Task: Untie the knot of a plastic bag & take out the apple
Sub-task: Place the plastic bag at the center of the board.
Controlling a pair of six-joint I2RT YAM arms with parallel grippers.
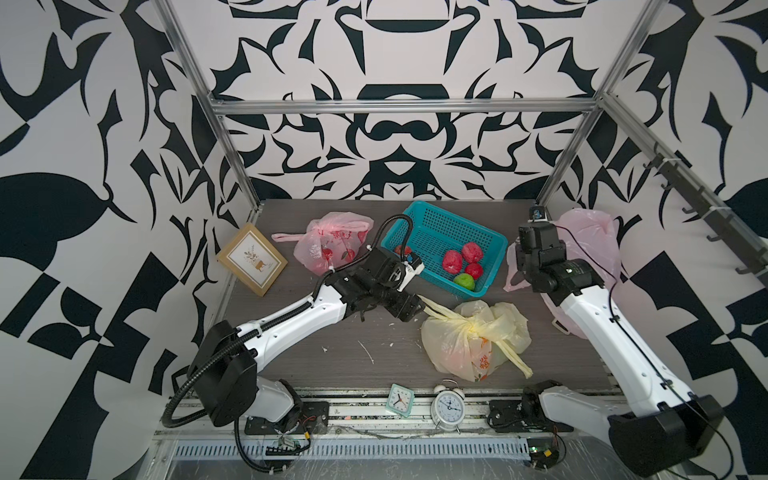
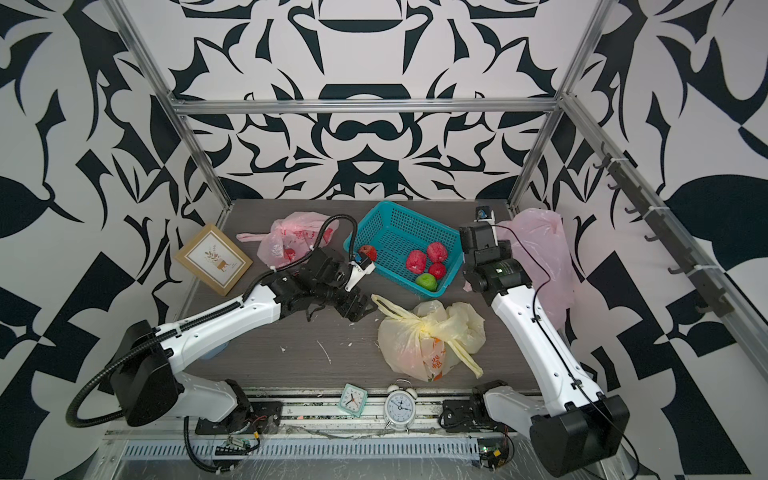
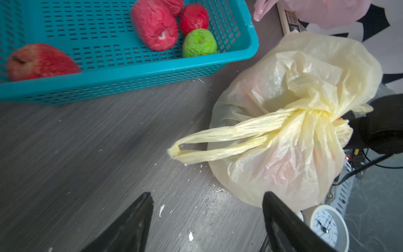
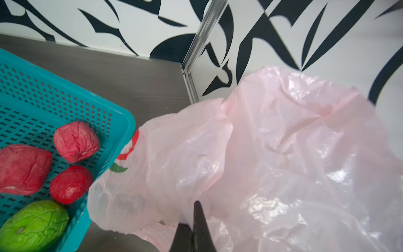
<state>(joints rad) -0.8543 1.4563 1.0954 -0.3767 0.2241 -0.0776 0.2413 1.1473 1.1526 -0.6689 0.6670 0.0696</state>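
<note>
My right gripper moves down and slightly back toward the tabletop beside the teal basket next and releases the pink fold, since that bag hangs limp.
The yellow plastic bag lies knotted on the table's near right. Its knot is tight on top, and one handle loop points at my left gripper. A faint reddish shape shows through the film; the apple inside is not plainly visible. My left gripper stands open just short of the loop, holding nothing. My right gripper is shut on a fold of a limp pink bag at the far right.
A teal basket behind the yellow bag holds several red fruits and a green one. A second knotted pink bag with red fruit lies back left, beside a picture frame. Two clocks stand at the front edge.
</note>
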